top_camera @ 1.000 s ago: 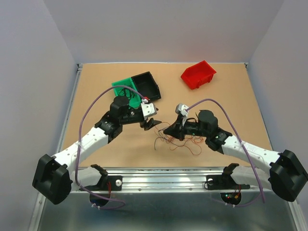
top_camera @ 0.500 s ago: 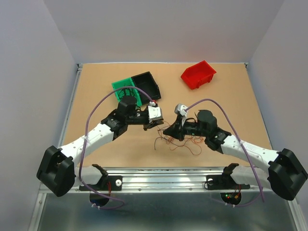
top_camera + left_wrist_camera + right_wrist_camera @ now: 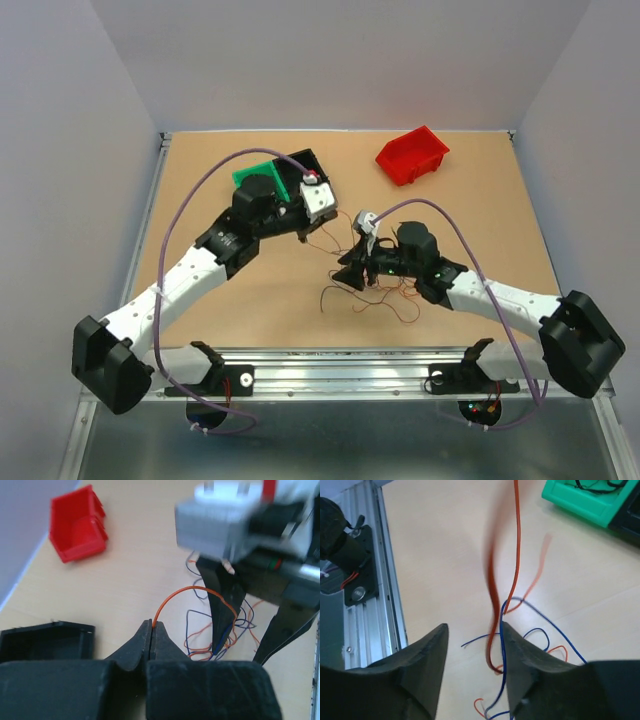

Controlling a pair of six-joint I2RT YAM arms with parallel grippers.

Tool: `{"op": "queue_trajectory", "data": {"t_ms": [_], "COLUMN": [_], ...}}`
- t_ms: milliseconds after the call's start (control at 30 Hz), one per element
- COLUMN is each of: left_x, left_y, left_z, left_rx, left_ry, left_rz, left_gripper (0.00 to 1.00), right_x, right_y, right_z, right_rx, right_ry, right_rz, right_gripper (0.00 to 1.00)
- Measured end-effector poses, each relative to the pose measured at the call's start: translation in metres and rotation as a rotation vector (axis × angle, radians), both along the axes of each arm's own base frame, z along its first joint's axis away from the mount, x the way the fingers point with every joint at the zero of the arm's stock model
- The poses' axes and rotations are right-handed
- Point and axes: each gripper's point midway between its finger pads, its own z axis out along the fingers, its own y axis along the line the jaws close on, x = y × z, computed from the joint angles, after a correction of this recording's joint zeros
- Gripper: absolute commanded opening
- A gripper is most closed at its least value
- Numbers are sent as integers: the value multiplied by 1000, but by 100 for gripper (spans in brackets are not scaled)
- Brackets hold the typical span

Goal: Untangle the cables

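My left gripper will lift the orange cable clear of the tangle, swing outward, lower and release it at the black bin (image 3: 293,177) (image 3: 47,643), which lies outward of and below my gripper.
The cables (image 3: 378,292) lie in a loose tangle of thin orange, blue and dark wires on the table's near middle. My left gripper (image 3: 151,625) is shut on one orange cable (image 3: 192,588), which arches from its tips toward the tangle; in the top view this gripper (image 3: 303,236) hangs just in front of the bins. My right gripper (image 3: 472,627) stands open above the tangle, with the orange cable (image 3: 517,540) and a blue cable (image 3: 501,645) running loosely between its fingers. From above, the right gripper (image 3: 345,272) sits at the tangle's left edge.
A green bin (image 3: 258,173) holding dark wires and a black bin (image 3: 312,164) stand side by side behind the left gripper. A red bin (image 3: 412,155) sits at the back right. A metal rail (image 3: 365,580) borders the table's near edge.
The left gripper closed on the orange cable and drew back toward the bins, lifting it. The right gripper opened and shifted left.
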Motion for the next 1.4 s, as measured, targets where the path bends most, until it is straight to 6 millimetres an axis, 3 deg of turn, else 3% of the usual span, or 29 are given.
{"op": "queue_trajectory", "data": {"t_ms": [100,133,167,333,500,633,700,833,1000,1133,1200,1400], "left_x": [12,13,17,32,68,71,67,59,78,113,131,182], "left_y": [1,1,4,17,48,82,91,95,78,53,40,12], "left_z": [66,87,140,222,326,374,384,376,321,255,211,125], "left_rx": [-73,-95,-160,-238,-387,-488,-518,-530,-444,-340,-269,-139], "left_ry": [-83,-108,-176,-233,-319,-371,-385,-387,-330,-263,-216,-126], "left_rz": [55,65,96,225,508,672,696,687,683,683,685,685], "left_gripper": [0,0,0,0,0,0,0,0,0,0,0,0], "right_x": [8,12,18,26,29,32,34,39,42,50,55,80], "right_y": [4,5,8,11,10,9,8,4,-10,-29,-39,-75], "right_z": [-7,-9,-12,-18,-22,-23,-22,-8,30,48,49,54], "right_rx": [-26,-32,-43,-59,-71,-76,-77,-58,21,65,71,96], "right_ry": [17,20,25,30,33,29,25,-5,-75,-103,-104,-91], "right_rz": [-16,-23,-35,-50,-70,-88,-101,-141,-229,-361,-434,-705], "right_gripper": [51,34,36,41,49,55,66,72,76,79,80,79]}}
